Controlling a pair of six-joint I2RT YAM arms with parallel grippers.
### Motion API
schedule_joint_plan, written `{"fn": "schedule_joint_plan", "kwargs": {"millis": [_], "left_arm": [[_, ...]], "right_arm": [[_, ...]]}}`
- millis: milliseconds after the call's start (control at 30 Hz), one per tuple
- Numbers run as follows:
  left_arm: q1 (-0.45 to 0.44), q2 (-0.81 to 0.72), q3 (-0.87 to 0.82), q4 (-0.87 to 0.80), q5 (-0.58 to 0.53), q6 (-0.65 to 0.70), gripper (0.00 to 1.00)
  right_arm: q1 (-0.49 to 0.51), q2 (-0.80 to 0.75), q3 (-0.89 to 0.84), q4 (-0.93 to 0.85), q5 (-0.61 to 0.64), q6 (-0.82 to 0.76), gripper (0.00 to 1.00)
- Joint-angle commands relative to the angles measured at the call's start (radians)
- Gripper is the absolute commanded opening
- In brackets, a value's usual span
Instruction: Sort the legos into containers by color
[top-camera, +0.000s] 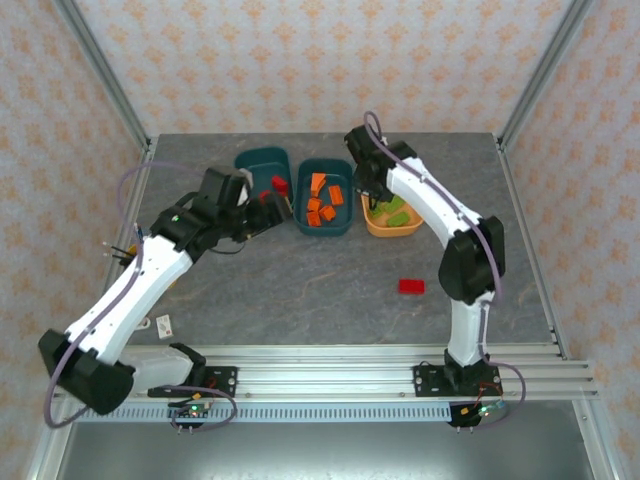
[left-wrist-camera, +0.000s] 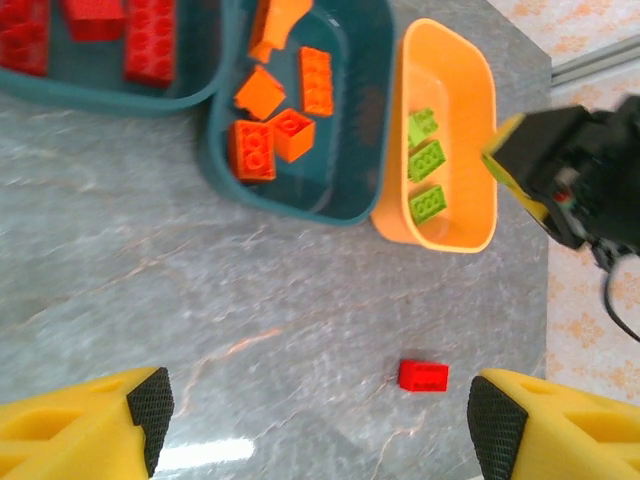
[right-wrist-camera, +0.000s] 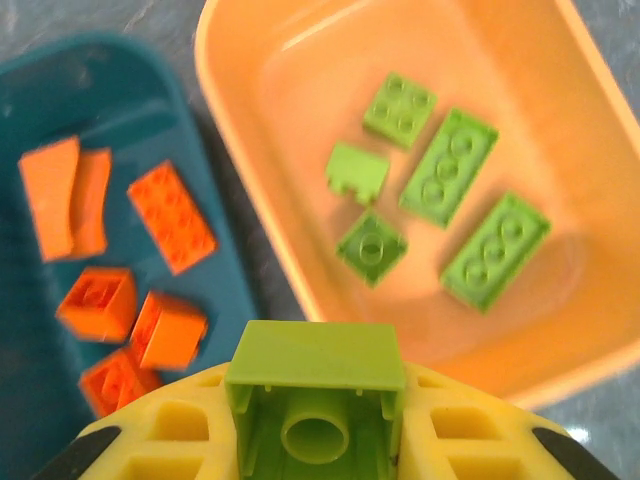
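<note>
I need to move my right gripper out and down next, because the orange tub's (top-camera: 385, 230) far end is free of bricks and lies outward and below. I need to release the light green lego there.
Three tubs stand in a row at the back. The left teal tub (top-camera: 255, 163) (left-wrist-camera: 215, 60) holds red bricks (left-wrist-camera: 150, 40). The middle teal tub (top-camera: 345, 222) (left-wrist-camera: 362, 150) (right-wrist-camera: 120, 90) holds orange bricks (top-camera: 320, 205) (left-wrist-camera: 270, 150) (right-wrist-camera: 170, 215). The orange tub (top-camera: 385, 230) (left-wrist-camera: 470, 90) (right-wrist-camera: 300, 80) holds several green bricks (left-wrist-camera: 427, 160) (right-wrist-camera: 448, 165). My right gripper (top-camera: 372, 190) (right-wrist-camera: 315, 440) hangs over the orange tub's near-left rim, shut on a light green brick (right-wrist-camera: 315, 390). My left gripper (top-camera: 268, 208) (left-wrist-camera: 320, 410) is wide open, holding nothing. A lone red brick (top-camera: 411, 286) (left-wrist-camera: 423, 375) lies on the table.
A small white card (top-camera: 164, 324) lies near the left arm's base. The aluminium rail (top-camera: 350, 365) runs along the near edge. Patterned walls with metal posts (top-camera: 105, 75) close in the table on three sides.
</note>
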Motion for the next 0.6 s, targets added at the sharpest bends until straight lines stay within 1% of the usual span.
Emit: {"fn": "schedule_joint_plan", "kwargs": {"millis": [0,100,167,267,500,567], "left_arm": [[-0.021,0.085,0.060,0.108,-0.012,-0.003,0.81],[-0.037,0.173,0.110,0.119,-0.019,0.000,0.81],[-0.043,0.223,0.145,0.111,-0.023,0.003,0.80],[-0.048,0.267,0.172,0.112,-0.028,0.006,0.80],[-0.061,0.319,0.191,0.107,-0.031,0.008,0.80],[-0.063,0.321,0.189,0.106,-0.034,0.010,0.80]], "right_arm": [[-0.057,0.117,0.120,-0.019,-0.065,-0.099,0.25],[-0.110,0.228,0.245,-0.028,-0.114,-0.120,0.26],[-0.137,0.315,0.349,-0.072,-0.132,-0.124,0.26],[-0.162,0.413,0.459,-0.104,-0.162,-0.126,0.26],[-0.185,0.508,0.511,-0.065,-0.213,-0.134,0.34],[-0.187,0.522,0.525,-0.077,-0.224,-0.135,0.39]]}}
